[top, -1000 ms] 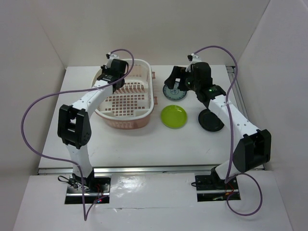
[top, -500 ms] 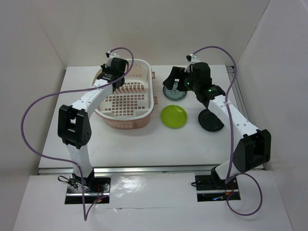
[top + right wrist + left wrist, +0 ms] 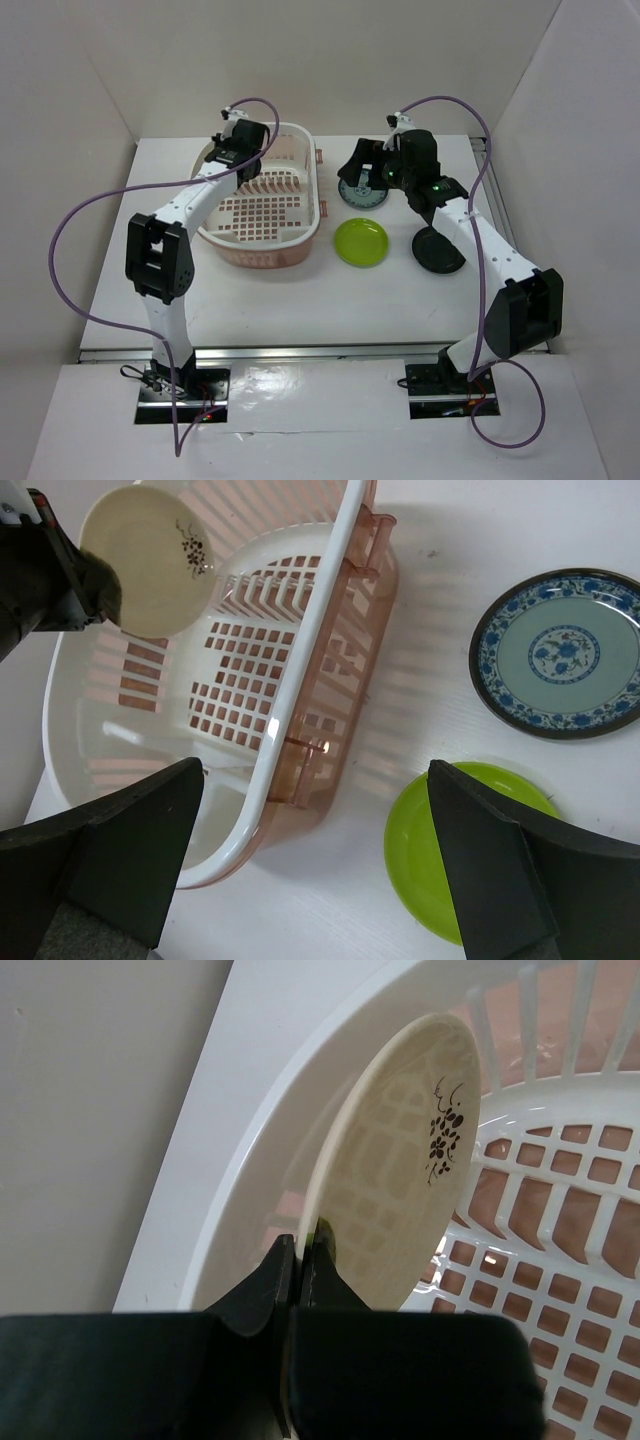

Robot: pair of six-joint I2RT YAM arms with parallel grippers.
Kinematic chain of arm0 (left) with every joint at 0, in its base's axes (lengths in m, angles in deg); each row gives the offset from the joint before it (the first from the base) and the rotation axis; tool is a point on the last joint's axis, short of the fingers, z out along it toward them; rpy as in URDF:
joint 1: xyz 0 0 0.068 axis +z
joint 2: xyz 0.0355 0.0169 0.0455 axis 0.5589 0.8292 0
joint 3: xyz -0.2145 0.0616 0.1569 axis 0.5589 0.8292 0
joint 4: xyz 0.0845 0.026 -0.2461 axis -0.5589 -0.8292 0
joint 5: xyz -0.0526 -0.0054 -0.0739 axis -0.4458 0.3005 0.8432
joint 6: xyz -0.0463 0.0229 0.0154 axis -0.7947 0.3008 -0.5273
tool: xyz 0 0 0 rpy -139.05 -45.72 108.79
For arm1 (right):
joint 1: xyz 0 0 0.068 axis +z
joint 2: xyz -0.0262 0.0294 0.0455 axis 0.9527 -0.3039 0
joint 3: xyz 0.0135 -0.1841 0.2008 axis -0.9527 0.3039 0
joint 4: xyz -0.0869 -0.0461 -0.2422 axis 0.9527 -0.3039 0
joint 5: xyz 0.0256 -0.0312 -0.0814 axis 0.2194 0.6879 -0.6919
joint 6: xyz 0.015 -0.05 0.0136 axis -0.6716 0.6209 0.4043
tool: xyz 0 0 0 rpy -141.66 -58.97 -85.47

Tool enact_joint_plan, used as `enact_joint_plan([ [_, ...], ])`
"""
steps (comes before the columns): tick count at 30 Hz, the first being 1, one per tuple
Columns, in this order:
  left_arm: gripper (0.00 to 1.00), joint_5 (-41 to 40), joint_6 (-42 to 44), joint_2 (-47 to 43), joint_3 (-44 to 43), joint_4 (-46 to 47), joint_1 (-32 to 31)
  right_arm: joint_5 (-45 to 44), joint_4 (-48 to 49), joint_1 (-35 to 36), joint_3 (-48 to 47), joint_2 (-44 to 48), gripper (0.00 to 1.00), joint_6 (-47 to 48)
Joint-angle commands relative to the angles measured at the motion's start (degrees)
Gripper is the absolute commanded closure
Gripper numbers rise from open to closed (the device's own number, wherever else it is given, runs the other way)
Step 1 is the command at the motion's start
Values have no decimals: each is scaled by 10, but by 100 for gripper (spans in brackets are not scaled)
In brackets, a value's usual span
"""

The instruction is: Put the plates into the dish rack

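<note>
I will lower my left gripper first and then shift it from the rack's side, to bring the cream plate toward the rack's divider ribs [image 3: 265, 184] [image 3: 510, 1206].
My left gripper [image 3: 303, 1250] is shut on the rim of the cream plate [image 3: 400, 1160], which has a dark floral mark. It holds the plate on edge inside the far left end of the pink dish rack [image 3: 290, 1090]. The right wrist view shows that plate [image 3: 145, 560] near the divider ribs. I cannot tell whether it touches the rack. My right gripper [image 3: 315, 770] is open and empty, hovering above the rack's right rim [image 3: 320, 630] and the lime green plate [image 3: 440, 850]. The blue patterned plate [image 3: 560, 652] lies flat beyond the lime one. The black plate [image 3: 438, 250] lies under the right forearm.
The dish rack [image 3: 310, 215] stands at the table's back left, the left gripper [image 3: 228, 150] over its far end. The lime plate [image 3: 361, 242] and blue plate [image 3: 362, 190] lie to its right, below the right gripper [image 3: 365, 165]. White walls enclose the table.
The left arm's elbow has shifted slightly to the right, with the cream plate still gripped at the rack's far end. The right arm has not moved.
</note>
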Motion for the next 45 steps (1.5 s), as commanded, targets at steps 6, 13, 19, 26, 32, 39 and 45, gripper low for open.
enact_joint_plan([
  [6, 100, -27, -4, 16, -22, 18, 3, 20, 12, 5, -14, -1, 0, -11],
  [13, 100, -26, -4, 27, -22, 18, 3, 25, 17, 5, -19, -7, 0, -11],
  [19, 100, -7, -9, 39, -27, 18, 3, 30, 17, 5, -19, -12, 0, -16],
  [26, 88, 25, -14, 50, -43, 6, 3, 36, 17, 5, -19, -17, 0, -16],
  [32, 94, 38, -20, 62, -54, 0, 3, 36, 17, 5, -19, -17, 0, -21],
  [39, 89, 38, -26, 78, -61, -5, 3, 36, 17, 5, -19, -17, 0, -21],
  [45, 80, 43, -26, 84, -61, -5, 3, 36, 17, 5, -19, -17, 0, -21],
])
